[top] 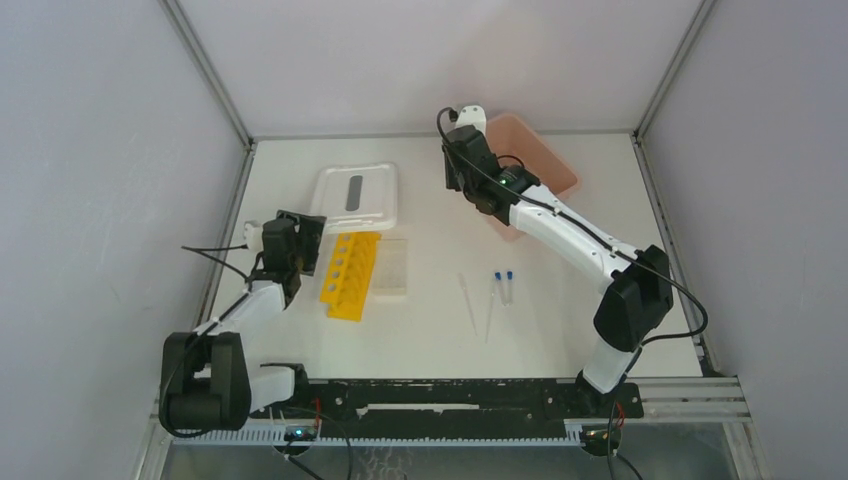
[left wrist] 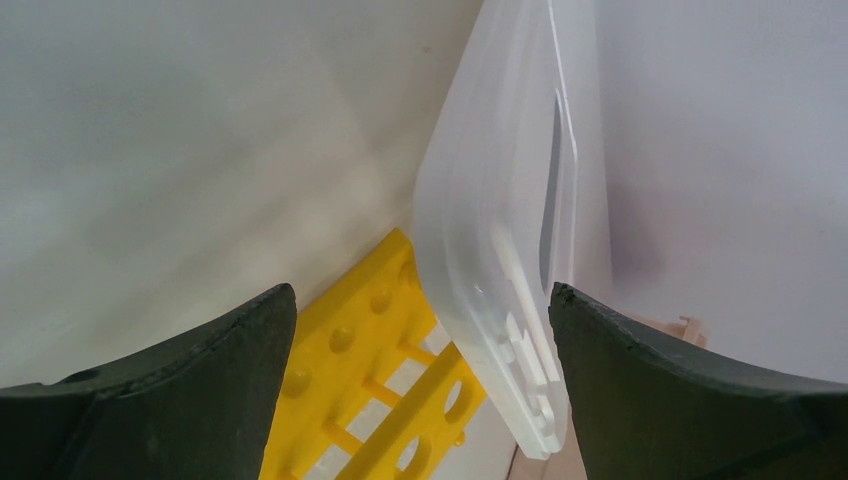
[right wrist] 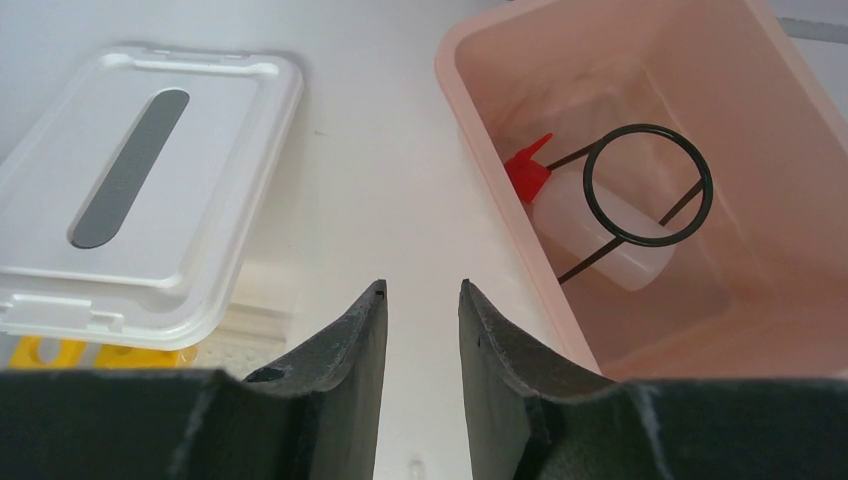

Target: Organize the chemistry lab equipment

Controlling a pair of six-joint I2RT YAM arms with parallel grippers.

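Note:
I should slide my left gripper outward next, onto the rim of the white lid at its near corner (top: 328,223) (left wrist: 438,212), because the gripper's open fingers still face the yellow rack.
The yellow tube rack (top: 350,275) lies left of centre, with the small clear grid rack (top: 392,267) against its right side. My left gripper (top: 308,243) is open and empty, just left of the rack's far end; the rack (left wrist: 370,380) shows between its jaws. Two blue-capped tubes (top: 503,285) and two thin droppers (top: 468,302) lie loose at mid-table. The red-nozzled squeeze bottle (right wrist: 600,225) lies inside the pink tub (right wrist: 470,120), under a black wire ring (right wrist: 648,185). My right gripper (right wrist: 420,285) is narrowly open and empty, above the table just left of the tub.
The white lid with a grey slot (top: 355,195) lies behind the racks, its near edge (left wrist: 500,300) over the yellow rack's far end. The pink tub (top: 550,160) stands at the back right. Enclosure walls close in the left, right and back.

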